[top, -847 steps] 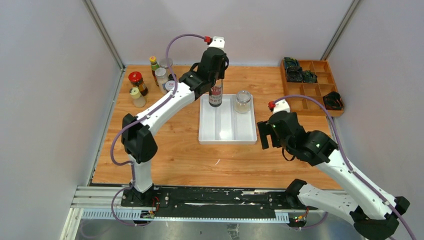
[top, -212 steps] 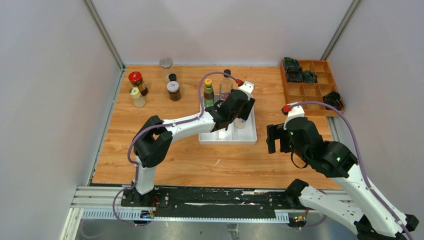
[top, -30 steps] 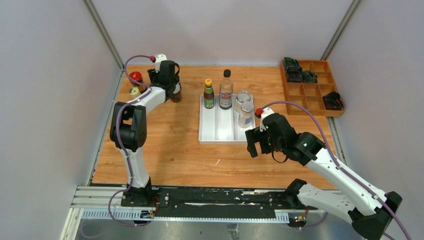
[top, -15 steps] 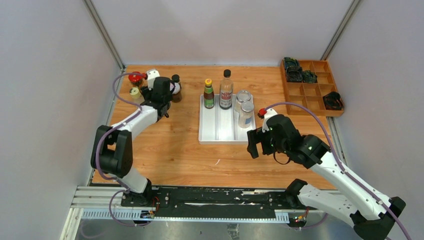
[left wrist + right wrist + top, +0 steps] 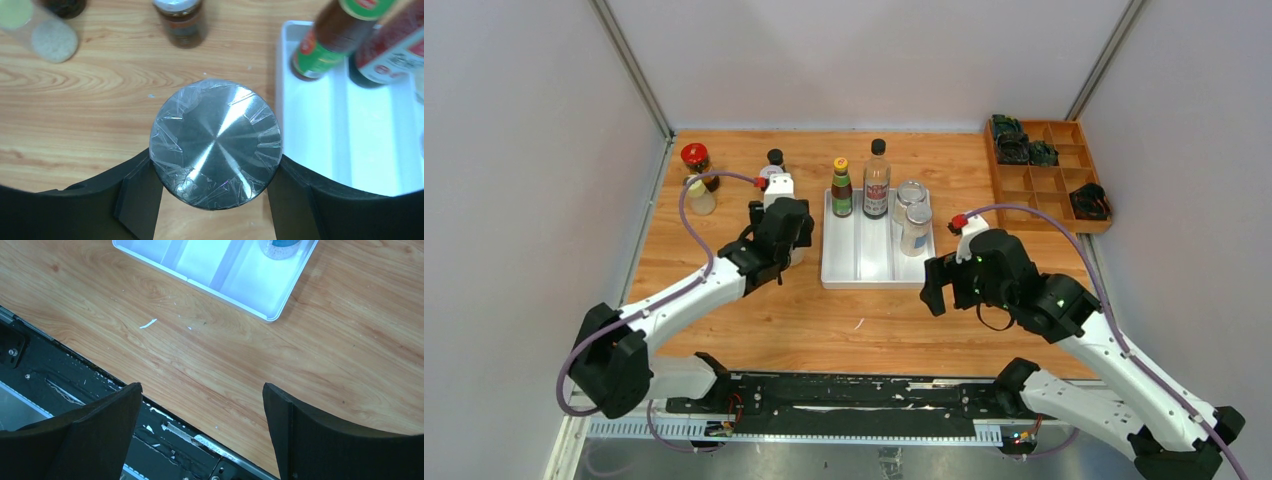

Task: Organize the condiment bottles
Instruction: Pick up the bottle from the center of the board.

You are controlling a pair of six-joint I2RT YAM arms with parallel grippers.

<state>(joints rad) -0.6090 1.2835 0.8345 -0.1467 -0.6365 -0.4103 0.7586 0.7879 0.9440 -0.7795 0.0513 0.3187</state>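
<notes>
Next I will shift my left gripper to the right in the top view, then down to release its jar at the near end of the jars' section (image 5: 911, 271), because it's empty.
My left gripper (image 5: 781, 232) is shut on a silver-lidded clear jar (image 5: 216, 143) and holds it just left of the white tray (image 5: 860, 262). In the tray's far end stand a yellow-capped green-labelled bottle (image 5: 841, 189), a tall black-capped dark bottle (image 5: 877, 180) and two silver-lidded clear jars (image 5: 911, 196) (image 5: 916, 230). A red-lidded jar (image 5: 695, 161), a small shaker (image 5: 700, 197) and a black-capped dark bottle (image 5: 775, 160) stand at the back left. My right gripper (image 5: 934, 286) is open and empty, right of the tray's near corner.
A wooden compartment box (image 5: 1051, 178) with dark green-black objects sits at the back right. The left wrist view shows the tray's left edge (image 5: 280, 125) close to the held jar. The right wrist view shows the table's near edge and black rail (image 5: 65, 375).
My left gripper has come from the bottles at the back left, forward and right to the tray's left side, with the silver-lidded jar in it. The right arm has barely shifted.
</notes>
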